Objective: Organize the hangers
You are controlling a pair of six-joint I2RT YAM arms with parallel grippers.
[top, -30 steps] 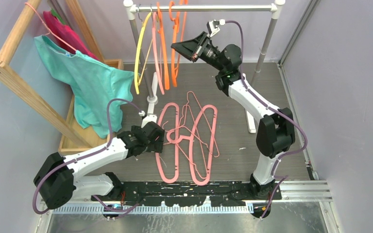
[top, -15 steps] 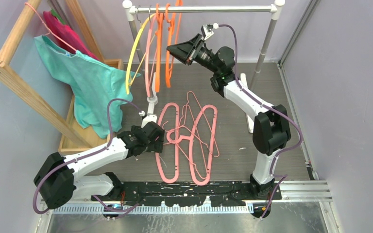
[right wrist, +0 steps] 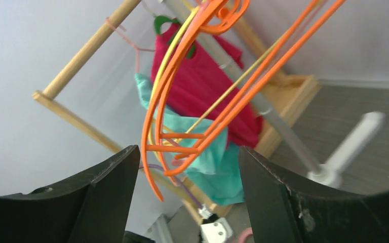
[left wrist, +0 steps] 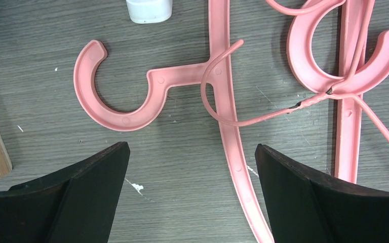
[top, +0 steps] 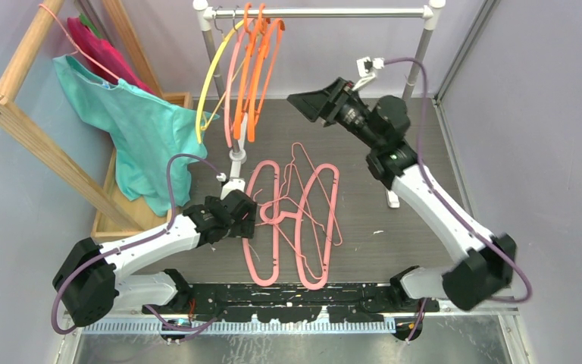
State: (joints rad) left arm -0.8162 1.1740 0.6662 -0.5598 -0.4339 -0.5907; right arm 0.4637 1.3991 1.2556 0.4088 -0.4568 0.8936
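My right gripper swings back and down next, fingers tilting downward. It goes to the thin pink wire hanger, onto its slanting wire [top: 314, 219], since that hanger lies tangled over the thick ones.
Yellow [top: 206, 87], pink [top: 231, 83] and orange hangers [top: 256, 76] hang bunched at the left end of the rail [top: 333, 12]. My right gripper [top: 297, 102] floats to their right, open and apart from them. In the right wrist view the orange hangers [right wrist: 192, 136] swing beyond the empty right gripper [right wrist: 188, 152]. On the floor lie two thick pink hangers [top: 261, 227] [top: 318, 220] tangled with two thin pink wire ones. My left gripper [top: 246, 216] hovers open over them; a pink hook [left wrist: 111, 109] and a hanger bar [left wrist: 228, 126] lie just ahead of the left gripper [left wrist: 191, 149].
A wooden rack [top: 30, 144] at the left carries a teal garment [top: 144, 129] on a pink hanger and a magenta one [top: 110, 53] on a green hanger. The rail's right post [top: 417, 61] and a white foot [top: 236, 163] stand on the grey floor. Walls close in both sides.
My right gripper has opened and let go of an orange hanger, which now hangs on the rail. The right arm has drawn back to the right. The left arm has not moved.
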